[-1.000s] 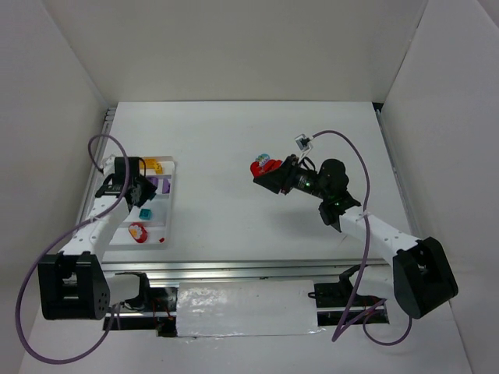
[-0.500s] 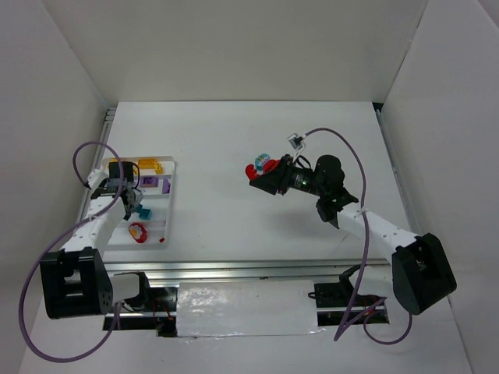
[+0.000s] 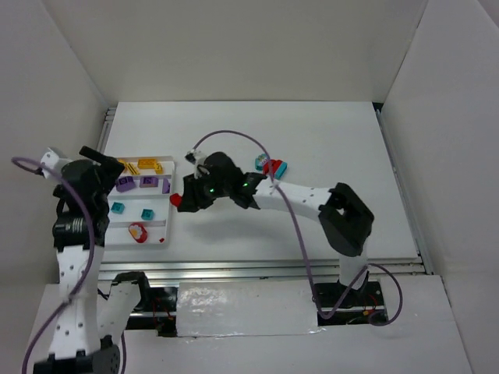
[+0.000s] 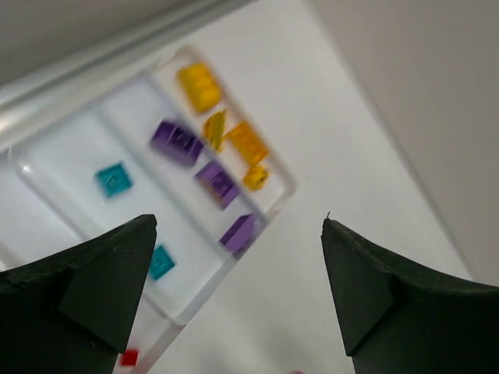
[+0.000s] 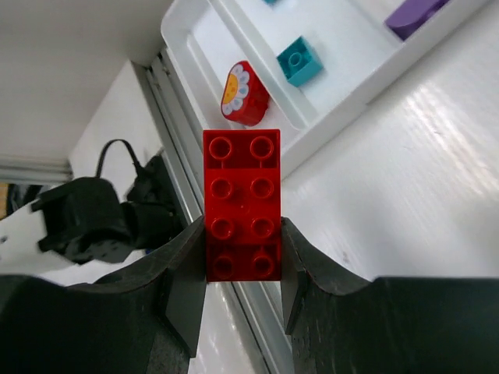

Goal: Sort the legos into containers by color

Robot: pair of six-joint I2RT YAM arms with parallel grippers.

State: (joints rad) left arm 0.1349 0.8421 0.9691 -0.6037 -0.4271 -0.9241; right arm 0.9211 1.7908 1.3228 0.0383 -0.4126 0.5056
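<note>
My right gripper will move back and down into the tray's near row, over the space beside the rounded red lego.
My right gripper (image 3: 184, 201) is shut on a red two-by-four lego (image 5: 242, 195), held just off the right edge of the white tray (image 3: 165, 227). The tray's rows hold yellow legos (image 3: 145, 165), purple legos (image 3: 140, 183), two teal legos (image 3: 117, 207) and a rounded red lego with a flower top (image 5: 245, 94). My left gripper (image 4: 238, 226) hangs open and empty high above the tray (image 4: 70, 156), over its far end. In the top view it (image 3: 105, 160) stands at the tray's left. A red and teal lego cluster (image 3: 273, 166) lies loose mid-table.
A metal rail (image 5: 195, 148) runs along the table's near edge beside the tray. Black clamps and cables (image 5: 93, 218) sit below it. White walls close in the table on three sides.
My left gripper opened, left a teal lego in the tray and rose up and away. My right arm swung left across the table, carrying the red lego to the tray's edge.
</note>
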